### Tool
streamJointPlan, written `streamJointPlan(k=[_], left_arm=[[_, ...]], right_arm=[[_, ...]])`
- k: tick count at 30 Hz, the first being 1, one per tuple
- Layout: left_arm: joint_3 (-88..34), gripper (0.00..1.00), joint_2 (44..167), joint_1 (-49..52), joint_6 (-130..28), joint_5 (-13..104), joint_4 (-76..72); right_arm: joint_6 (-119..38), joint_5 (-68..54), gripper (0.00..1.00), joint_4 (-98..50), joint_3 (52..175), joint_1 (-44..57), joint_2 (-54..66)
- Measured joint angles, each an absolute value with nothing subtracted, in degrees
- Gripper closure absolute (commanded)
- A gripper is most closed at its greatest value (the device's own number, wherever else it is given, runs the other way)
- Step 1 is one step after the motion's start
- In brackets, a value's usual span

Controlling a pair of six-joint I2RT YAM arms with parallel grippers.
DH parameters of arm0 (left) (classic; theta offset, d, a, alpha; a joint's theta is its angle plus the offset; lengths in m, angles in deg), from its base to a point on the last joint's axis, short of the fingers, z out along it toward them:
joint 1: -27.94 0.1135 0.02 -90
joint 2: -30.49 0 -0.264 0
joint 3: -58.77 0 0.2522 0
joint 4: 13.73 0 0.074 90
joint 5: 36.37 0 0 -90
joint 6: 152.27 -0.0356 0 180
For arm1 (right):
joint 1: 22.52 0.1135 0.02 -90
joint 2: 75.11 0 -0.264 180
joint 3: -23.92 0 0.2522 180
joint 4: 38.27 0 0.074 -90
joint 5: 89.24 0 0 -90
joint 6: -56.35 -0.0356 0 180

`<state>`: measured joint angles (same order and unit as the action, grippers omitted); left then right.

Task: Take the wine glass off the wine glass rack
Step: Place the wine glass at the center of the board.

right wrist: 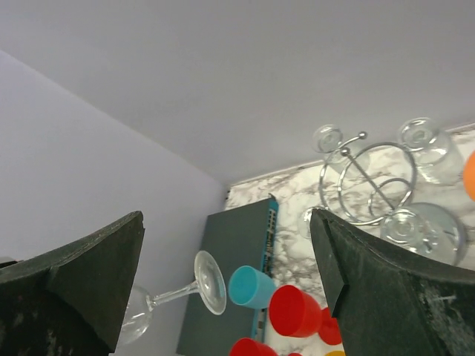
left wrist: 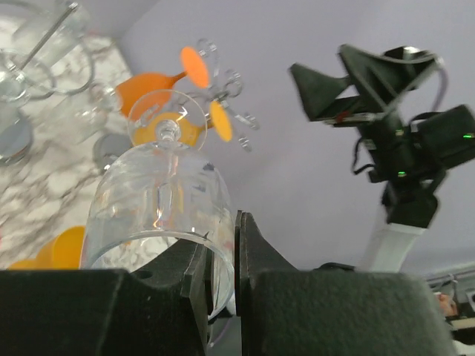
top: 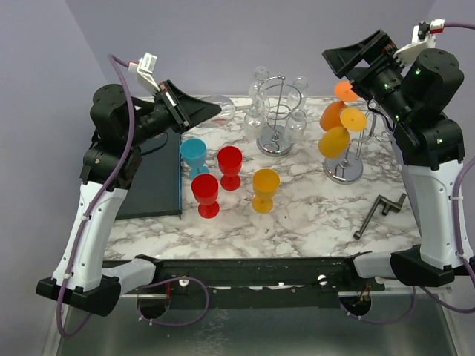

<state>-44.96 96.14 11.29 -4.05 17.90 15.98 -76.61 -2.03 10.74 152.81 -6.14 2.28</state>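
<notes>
My left gripper should next tilt downward and lower back over the bare marble between the red and yellow cups to release the glass, since I hold it sideways.
My left gripper [top: 194, 109] is shut on the rim of a clear wine glass [top: 220, 111], held in the air on its side over the table's back left, its foot pointing right. In the left wrist view the glass bowl [left wrist: 159, 204] sits with its wall pinched between the two pads [left wrist: 249, 259]. The chrome wine glass rack [top: 277, 119] stands at the back centre with several clear glasses hanging on it, apart from the held glass. My right gripper [top: 347, 63] is open and empty, raised at the back right. Its view shows the held glass [right wrist: 194, 285] and the rack [right wrist: 365, 180].
A second chrome stand with orange glasses [top: 340, 137] is at the right, under my right gripper. A blue cup [top: 194, 154], two red cups [top: 229, 167] and a yellow cup [top: 265, 189] stand mid-table. A dark flat box [top: 152, 182] lies left. A metal crank [top: 377, 215] lies right.
</notes>
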Motion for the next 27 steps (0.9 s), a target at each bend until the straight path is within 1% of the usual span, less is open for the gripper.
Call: streamJointPlan(k=[3,5,8,11,21,27], left_arm=[[-45.7,1.00,96.1,10.5,-9.6,19.5,27.6],[-46.2,1.00,96.2,9.2,-12.3,21.4,32.9],[-48.0,1.00,96.4,2.4,-16.7,26.3,42.6],[-49.0,1.00,96.4,-4.4,-19.6,31.0,49.0],[-49.1,1.00,98.1,-18.5,-23.4,47.6,64.0],[-47.2,1.00,103.9,-27.4,-24.1,56.1,66.9]], right_arm=[[-73.1,-0.1,0.00,12.9,152.7,-6.1,1.7],[-71.5,0.1,0.00,13.5,152.4,-6.1,1.5],[-69.7,0.1,0.00,14.7,152.1,-6.1,1.5],[-68.4,0.0,0.00,15.6,152.0,-6.1,1.6],[-66.4,0.0,0.00,16.0,152.0,-6.1,1.9],[-65.4,-0.1,0.00,16.4,153.5,-6.1,3.4]])
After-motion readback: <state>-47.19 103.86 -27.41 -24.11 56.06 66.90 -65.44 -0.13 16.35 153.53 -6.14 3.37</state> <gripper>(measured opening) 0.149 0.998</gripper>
